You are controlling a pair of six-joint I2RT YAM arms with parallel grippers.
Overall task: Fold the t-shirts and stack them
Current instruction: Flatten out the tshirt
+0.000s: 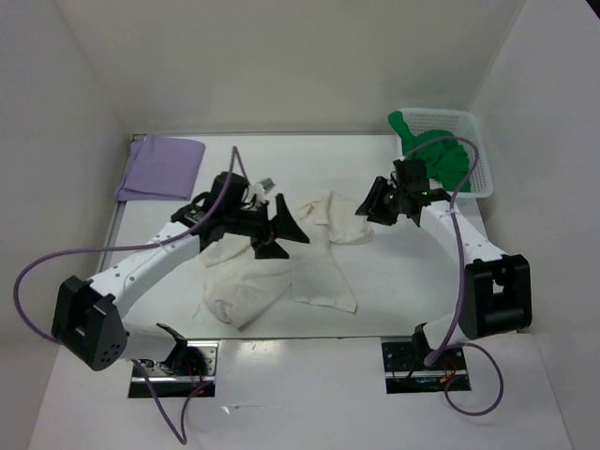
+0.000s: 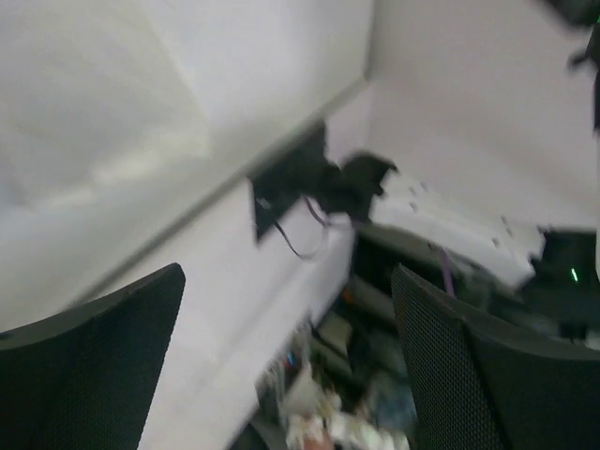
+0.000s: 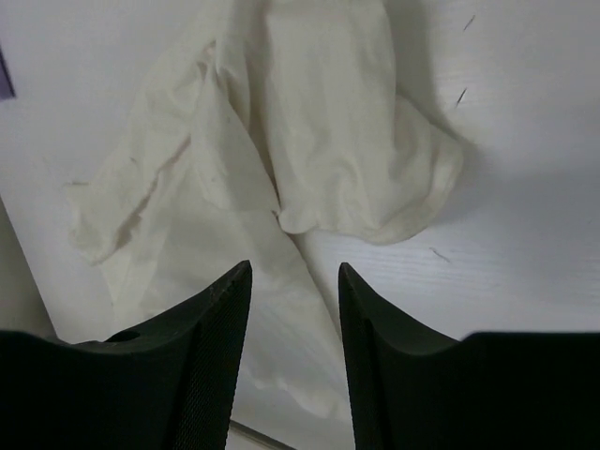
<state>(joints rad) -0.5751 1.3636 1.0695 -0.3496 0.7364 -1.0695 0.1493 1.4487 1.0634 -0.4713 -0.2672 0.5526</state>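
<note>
My left gripper will next swing down and to the left in the top view, onto the crumpled cream t-shirt's corner nearest the lavender t-shirt.
The cream white t-shirt (image 1: 281, 267) lies crumpled in the middle of the table. The right wrist view shows its sleeve (image 3: 337, 141). The lavender t-shirt (image 1: 164, 167) lies folded at the far left corner. The green t-shirt (image 1: 439, 155) hangs in and over the white mesh basket (image 1: 473, 127) at the far right. My left gripper (image 1: 286, 232) is open and empty over the cream shirt's left part. Its view is blurred and looks past the table edge, with its fingers (image 2: 103, 356) wide apart. My right gripper (image 1: 367, 208) is open just above the cream shirt's right sleeve, also seen in its own view (image 3: 293, 272).
White walls close in the table on three sides. The basket stands against the right wall. Purple cables loop from both arms near the front edge (image 1: 281, 339).
</note>
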